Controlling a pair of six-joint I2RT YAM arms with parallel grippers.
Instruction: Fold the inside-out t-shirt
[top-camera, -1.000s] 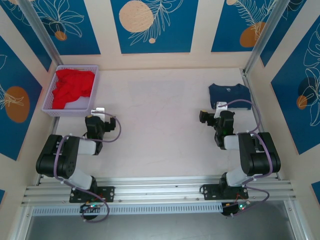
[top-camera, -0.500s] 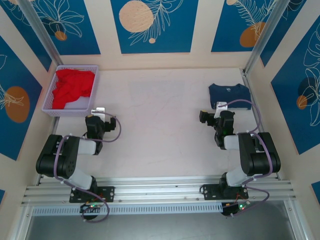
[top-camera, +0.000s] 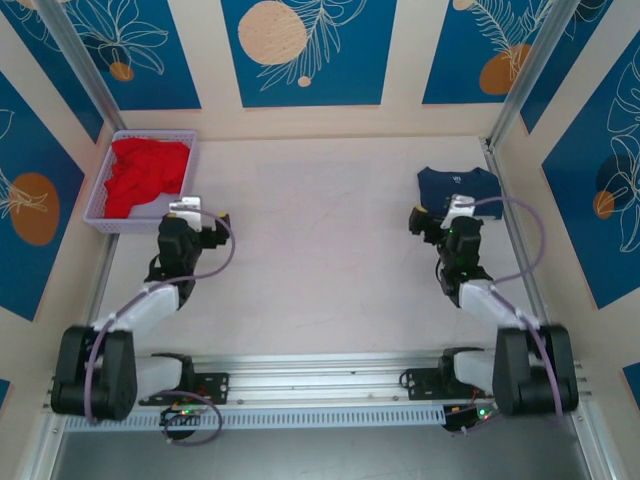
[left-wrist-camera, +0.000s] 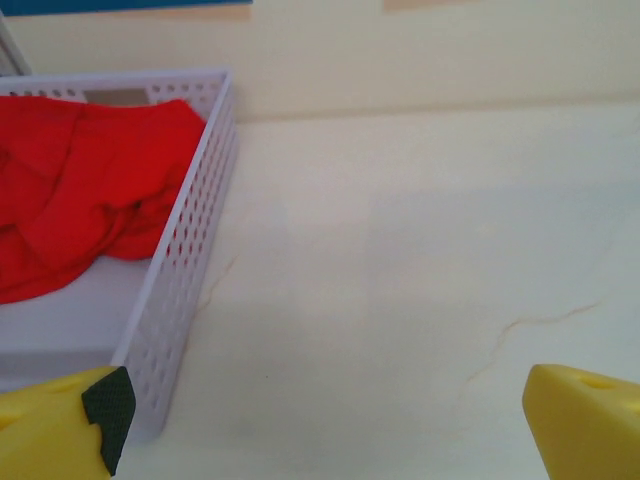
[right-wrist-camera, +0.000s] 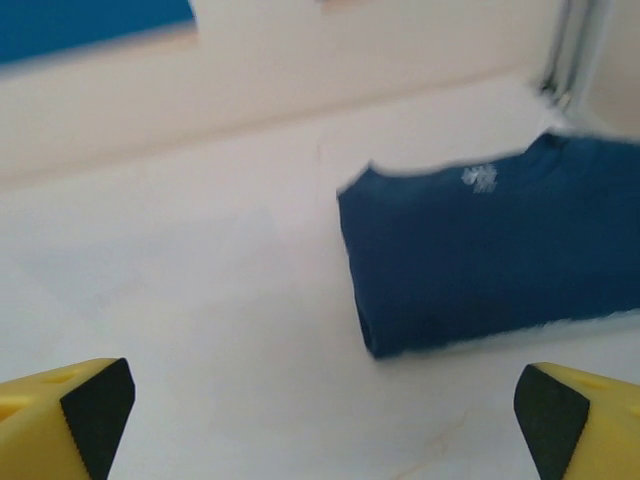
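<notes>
My left gripper has to move outward over the basket's side with the holes next and go down onto the crumpled red t-shirt (top-camera: 150, 170) (left-wrist-camera: 95, 190) to close on it, because the t-shirt is inside the basket.
The inside-out t-shirt (top-camera: 145, 175) is bright red and lies crumpled inside a lavender basket (top-camera: 191, 168) at the far left of the table. In the left wrist view the red cloth (left-wrist-camera: 80, 190) sits behind the basket's perforated wall (left-wrist-camera: 190, 260). My left gripper (top-camera: 188, 214) hovers just right of the basket's near corner, open and holding nothing, its yellow fingers (left-wrist-camera: 60, 425) wide apart over bare table. My right gripper (top-camera: 448, 214) is open too, its fingers (right-wrist-camera: 65, 410) empty, just short of the navy shirt.
A folded navy blue t-shirt (top-camera: 458, 185) lies at the far right near the metal post, its near edge (right-wrist-camera: 470, 270) ahead of my right gripper. The pale table (top-camera: 320, 220) stretches between both arms. Patterned walls close in the back and sides.
Both arms have stretched forward from their folded pose. The left gripper moved toward the basket's corner, the right toward the navy shirt. Both stayed open.
</notes>
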